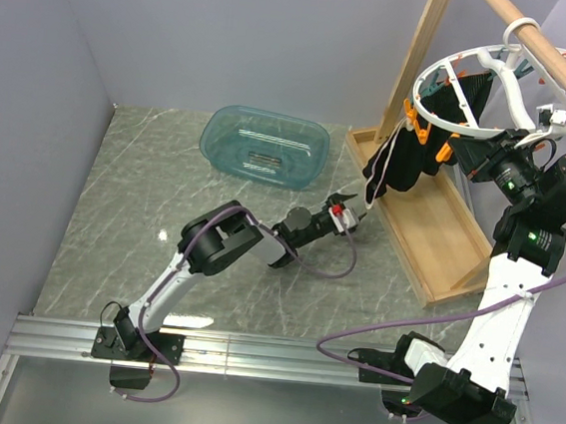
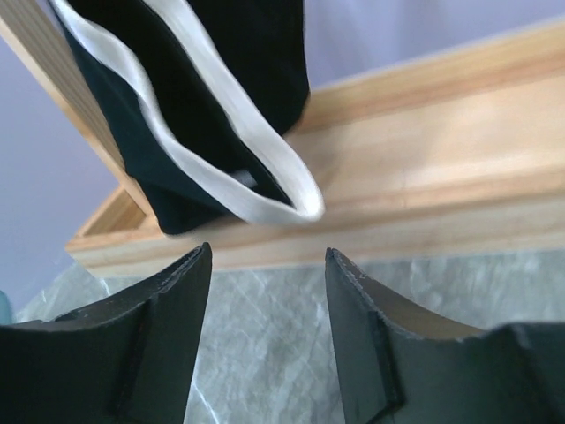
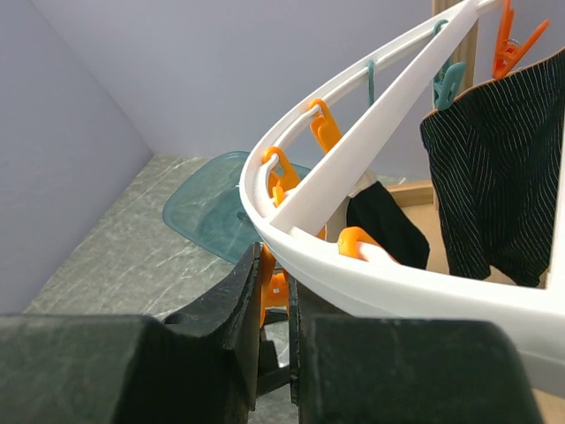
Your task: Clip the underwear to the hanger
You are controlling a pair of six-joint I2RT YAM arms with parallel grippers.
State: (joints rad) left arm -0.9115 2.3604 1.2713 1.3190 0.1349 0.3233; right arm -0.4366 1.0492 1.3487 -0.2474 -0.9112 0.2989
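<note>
Next, my left gripper moves up until its open fingers are around the lower end of the underwear's waistband loop, which hangs just above them.
The white ring hanger [image 1: 507, 91] hangs from a wooden pole at the upper right. The underwear [image 1: 393, 167], black with a cream waistband, dangles from an orange clip on the ring's left rim. My left gripper [image 1: 352, 201] is open and empty just below its lower end. In the left wrist view the waistband loop of the underwear [image 2: 221, 88] hangs above my open left gripper [image 2: 267, 252]. My right gripper [image 1: 456, 154] sits under the ring. In the right wrist view the right gripper [image 3: 274, 261] is shut on an orange clip [image 3: 272, 287] under the hanger [image 3: 371, 132].
A black pin-striped garment [image 3: 503, 177] hangs from teal and orange clips on the ring's far side. The wooden rack base [image 1: 431, 236] lies under the hanger, with its upright and pole [image 1: 558, 63] above. A teal basin [image 1: 264, 145] stands at the back.
</note>
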